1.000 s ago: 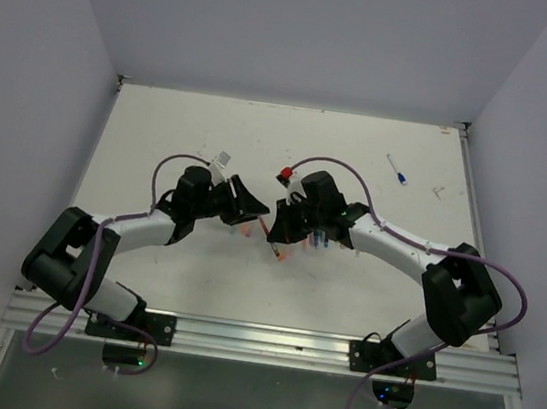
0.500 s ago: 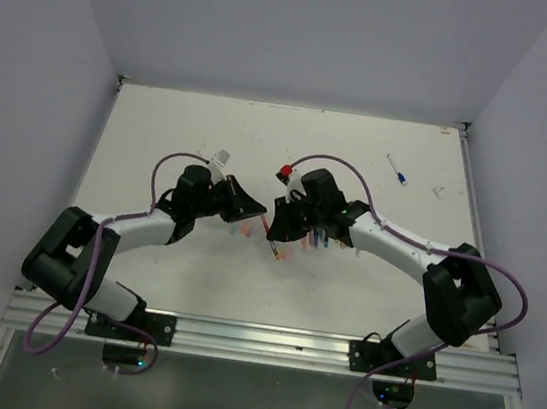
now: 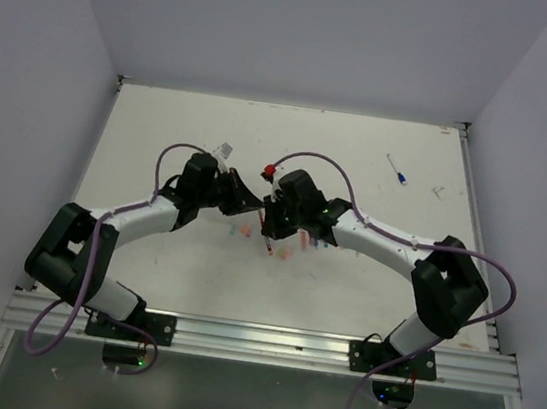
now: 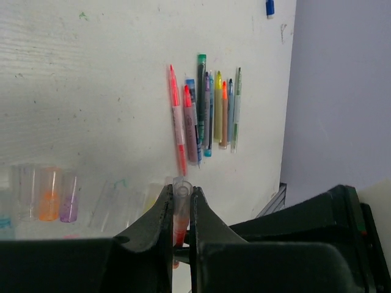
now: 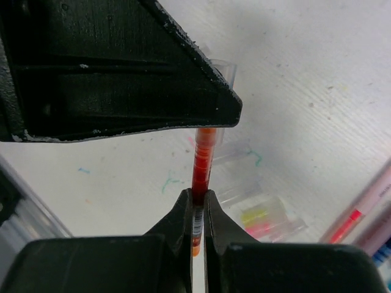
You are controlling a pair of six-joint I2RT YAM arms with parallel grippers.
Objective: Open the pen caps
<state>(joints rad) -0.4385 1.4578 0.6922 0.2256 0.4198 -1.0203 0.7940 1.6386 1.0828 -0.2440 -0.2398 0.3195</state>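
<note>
My left gripper has bare table by loose caps below, to its left in the top view, so it'll pull away and down to release the clear cap next.
My right gripper (image 5: 198, 198) is shut on the body of a red-orange pen (image 5: 201, 165), above the table. My left gripper (image 4: 179, 190) is shut on that pen's clear cap (image 4: 181, 186), which still sits on the pen's tip. In the top view the left gripper (image 3: 251, 201) and the right gripper (image 3: 270, 216) meet tip to tip at mid-table. In the right wrist view the left gripper's black finger (image 5: 122, 67) hides most of the cap. A row of several pens (image 4: 208, 110) lies on the table. Several loose caps (image 4: 49, 192) lie beside them and also show in the right wrist view (image 5: 263, 217).
A blue-capped pen (image 3: 396, 170) lies alone at the far right of the white table (image 3: 161, 139), with a small pale bit (image 3: 437, 192) near it. Purple cables loop over both arms. Walls close in the table's left, right and far sides.
Both grippers have shifted a little toward the far side and to the left, with the pen between them, and now stand closer together.
</note>
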